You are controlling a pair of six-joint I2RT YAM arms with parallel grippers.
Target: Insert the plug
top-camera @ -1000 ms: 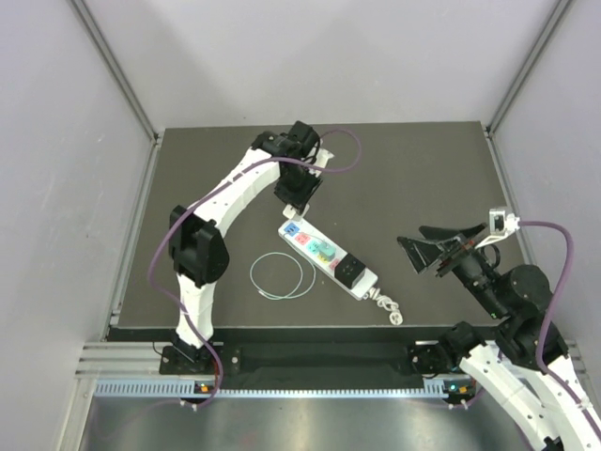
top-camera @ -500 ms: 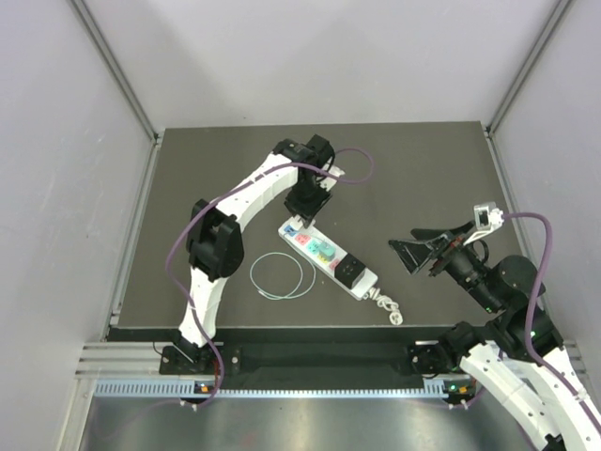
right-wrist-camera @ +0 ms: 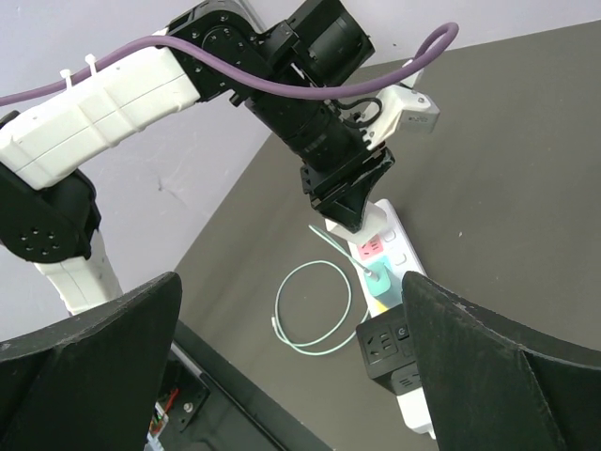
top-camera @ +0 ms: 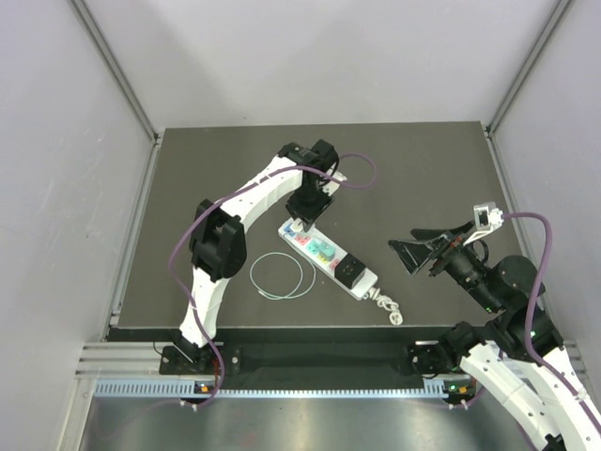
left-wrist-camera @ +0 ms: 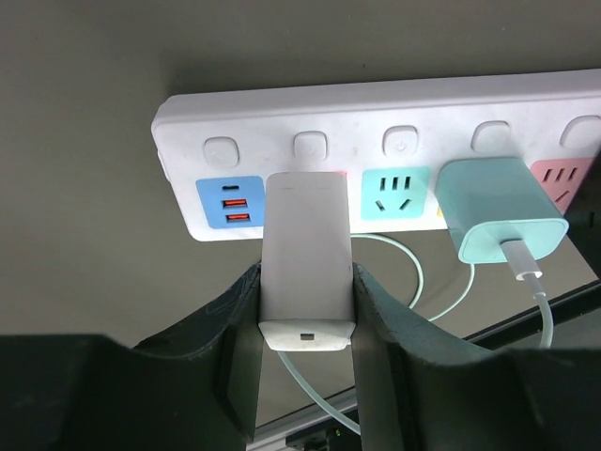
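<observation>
My left gripper has the plug's front end still above the socket between the blue USB panel and teal socket, so it will next lower the plug onto it, press down and only then let go of the plug.
My left gripper (left-wrist-camera: 306, 274) is shut on a white plug (left-wrist-camera: 306, 246), its black fingers (left-wrist-camera: 230, 324) pressing both sides. The plug's front end is still above the white power strip (left-wrist-camera: 376, 117), over the socket between the blue USB panel (left-wrist-camera: 229, 203) and a teal socket (left-wrist-camera: 399, 191). Its prongs are hidden. From above, the left gripper (top-camera: 302, 218) hangs over the far end of the strip (top-camera: 362, 285). The right gripper (top-camera: 420, 250) hovers open to the right of the strip, with nothing in it. In the right wrist view it (right-wrist-camera: 291, 287) looks at the strip (right-wrist-camera: 402, 246).
A teal plug (left-wrist-camera: 502, 211) sits in the strip, and its thin cable (top-camera: 279, 276) loops on the mat to the left. A black adapter (top-camera: 349, 271) occupies the strip's near part. The strip's coiled cord (top-camera: 387, 308) lies near the front edge. Grey walls close in the mat.
The left gripper has carried the white plug a little to the right and down toward the strip's far end. The right arm turned slightly left early on, then held still.
</observation>
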